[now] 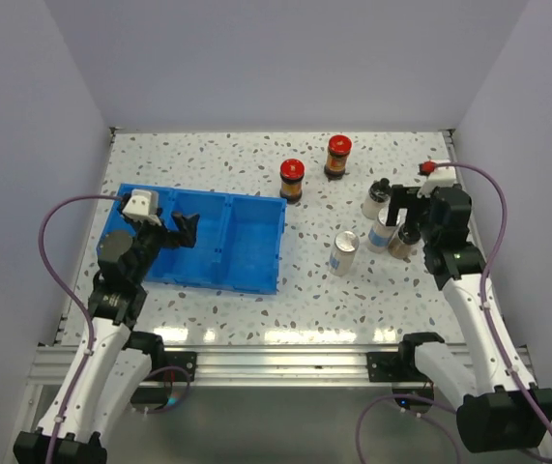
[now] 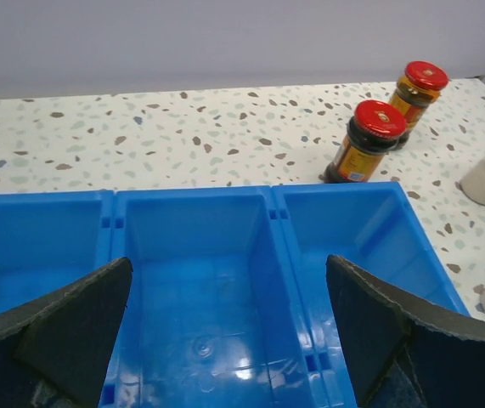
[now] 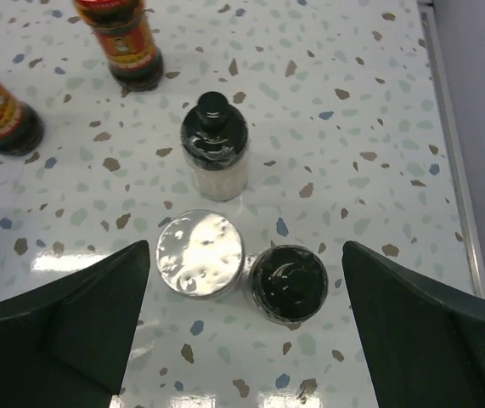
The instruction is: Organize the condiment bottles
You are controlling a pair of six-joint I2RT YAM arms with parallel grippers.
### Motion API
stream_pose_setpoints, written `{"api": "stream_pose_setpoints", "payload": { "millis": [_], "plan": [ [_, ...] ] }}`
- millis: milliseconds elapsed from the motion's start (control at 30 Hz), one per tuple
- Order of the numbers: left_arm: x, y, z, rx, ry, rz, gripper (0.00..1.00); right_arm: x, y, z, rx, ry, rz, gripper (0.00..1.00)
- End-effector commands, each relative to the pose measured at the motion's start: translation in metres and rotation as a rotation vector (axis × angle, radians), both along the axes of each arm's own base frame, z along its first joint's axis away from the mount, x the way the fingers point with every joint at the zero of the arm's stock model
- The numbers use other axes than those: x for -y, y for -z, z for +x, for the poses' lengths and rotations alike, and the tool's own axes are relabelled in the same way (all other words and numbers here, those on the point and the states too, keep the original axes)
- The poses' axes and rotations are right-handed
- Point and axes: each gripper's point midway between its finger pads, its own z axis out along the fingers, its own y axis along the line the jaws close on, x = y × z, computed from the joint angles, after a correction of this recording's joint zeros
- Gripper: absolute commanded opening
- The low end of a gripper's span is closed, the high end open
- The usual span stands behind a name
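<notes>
The nearer jar's red lid [image 1: 292, 169] is closest to the tray [image 1: 256, 275], so my left gripper will move outward and to the right in the top view, then down onto the lid.
Two dark-brown jars with red lids [image 1: 292, 180] [image 1: 337, 156] stand behind the blue tray [image 1: 256, 275]. One silver-topped shaker [image 1: 345, 252] stands alone right of the tray. The other shaker [image 1: 381, 232] stands with two clear black-capped bottles [image 1: 376, 198] [image 1: 404, 240]. My right gripper [image 1: 404, 215] is open and empty above that group. In the right wrist view its jaws [image 3: 246, 259] straddle the shaker top [image 3: 200, 253] and a black cap [image 3: 289, 283], with the second bottle [image 3: 215, 144] beyond. My left gripper [image 2: 229, 306] is open and empty over the tray's middle compartment [image 2: 200, 255].
The tray's three compartments hold nothing. In the left wrist view both jars [image 2: 366, 143] [image 2: 416, 89] stand just past the tray's far right corner. The table's right edge [image 3: 454, 170] and side wall are close to the bottle group.
</notes>
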Motion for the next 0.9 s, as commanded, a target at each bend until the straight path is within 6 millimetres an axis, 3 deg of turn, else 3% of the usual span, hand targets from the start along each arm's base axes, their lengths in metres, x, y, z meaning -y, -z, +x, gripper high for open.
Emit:
{"api": "stream_pose_setpoints", "payload": {
  "millis": [0,33,67,100,133,167,200,233,267,300,333,367,400,433,467,500,533,567,600,633,667,700,733,767,800,833,867],
  "plan": [
    [0.027,-0.037,0.006,0.022,0.129,-0.096,1.00,-0.041,-0.025,-0.002,0.103,-0.344,-0.098,0.98],
    [0.037,-0.030,0.012,-0.033,0.178,-0.105,1.00,-0.074,-0.029,-0.016,0.140,-0.568,-0.098,0.98],
    [0.043,-0.048,0.015,-0.028,0.199,-0.133,1.00,-0.081,-0.025,-0.023,0.159,-0.688,-0.198,0.99],
    [0.050,-0.044,0.015,-0.079,0.236,-0.140,1.00,-0.088,-0.014,-0.031,0.145,-0.743,-0.199,0.99],
    [0.055,-0.036,0.024,-0.132,0.252,-0.146,1.00,-0.088,-0.013,-0.034,0.151,-0.743,-0.199,0.99],
    [0.061,-0.057,0.029,-0.116,0.268,-0.160,1.00,-0.087,-0.010,-0.036,0.138,-0.743,-0.199,0.99],
    [0.065,-0.061,0.033,-0.130,0.279,-0.163,1.00,-0.085,-0.006,-0.039,0.110,-0.753,-0.223,0.99],
    [0.079,-0.047,0.042,-0.201,0.304,-0.156,1.00,-0.083,-0.002,-0.038,0.086,-0.748,-0.225,0.98],
    [0.088,-0.069,0.048,-0.177,0.318,-0.149,1.00,-0.081,0.000,-0.037,0.069,-0.749,-0.229,0.99],
    [0.091,-0.069,0.058,-0.190,0.283,-0.132,1.00,-0.083,0.000,-0.041,0.040,-0.773,-0.229,0.99],
    [0.115,-0.054,0.067,-0.252,0.312,-0.100,1.00,-0.085,0.001,-0.042,0.024,-0.792,-0.226,0.99],
    [0.125,-0.068,0.073,-0.247,0.309,-0.075,1.00,-0.087,0.003,-0.042,0.001,-0.805,-0.214,0.99],
    [0.139,-0.065,0.077,-0.263,0.302,-0.050,1.00,-0.088,0.002,-0.042,-0.010,-0.800,-0.190,0.99],
    [0.148,-0.041,0.089,-0.341,0.292,-0.019,1.00,-0.089,0.004,-0.043,-0.023,-0.804,-0.185,0.99],
    [0.157,-0.054,0.097,-0.324,0.292,-0.016,0.99,-0.089,0.006,-0.043,-0.029,-0.808,-0.183,0.99],
    [0.169,-0.050,0.100,-0.338,0.284,0.009,0.99,-0.088,0.005,-0.043,-0.026,-0.801,-0.188,0.99],
    [0.178,-0.022,0.110,-0.415,0.273,0.059,0.99,-0.087,0.005,-0.043,-0.024,-0.794,-0.189,0.98],
    [0.186,-0.035,0.118,-0.396,0.266,0.065,0.99,-0.086,0.005,-0.042,-0.023,-0.789,-0.193,0.99],
    [0.196,-0.029,0.122,-0.408,0.243,0.100,0.99,-0.083,0.005,-0.041,-0.023,-0.773,-0.200,0.99],
    [0.203,0.000,0.129,-0.480,0.229,0.150,0.99,-0.083,0.005,-0.041,-0.024,-0.770,-0.201,0.99],
    [0.212,-0.013,0.138,-0.456,0.225,0.152,0.99,-0.082,0.004,-0.040,-0.021,-0.764,-0.202,0.99],
    [0.216,-0.008,0.144,-0.465,0.202,0.179,0.99,-0.082,0.004,-0.040,-0.023,-0.760,-0.203,0.99],
    [0.222,0.019,0.151,-0.520,0.191,0.229,0.99,-0.081,0.003,-0.040,-0.020,-0.757,-0.202,0.99],
    [0.227,0.009,0.160,-0.498,0.184,0.224,0.98,-0.081,0.004,-0.040,-0.021,-0.759,-0.201,0.99],
    [0.229,0.014,0.166,-0.505,0.171,0.236,0.98,-0.081,0.004,-0.041,-0.020,-0.757,-0.202,0.99],
    [0.232,0.034,0.173,-0.542,0.166,0.269,0.98,-0.081,0.002,-0.040,-0.015,-0.758,-0.203,0.98],
    [0.237,0.025,0.181,-0.520,0.166,0.260,0.97,-0.082,0.003,-0.041,-0.015,-0.761,-0.202,0.99]
  ]
}}
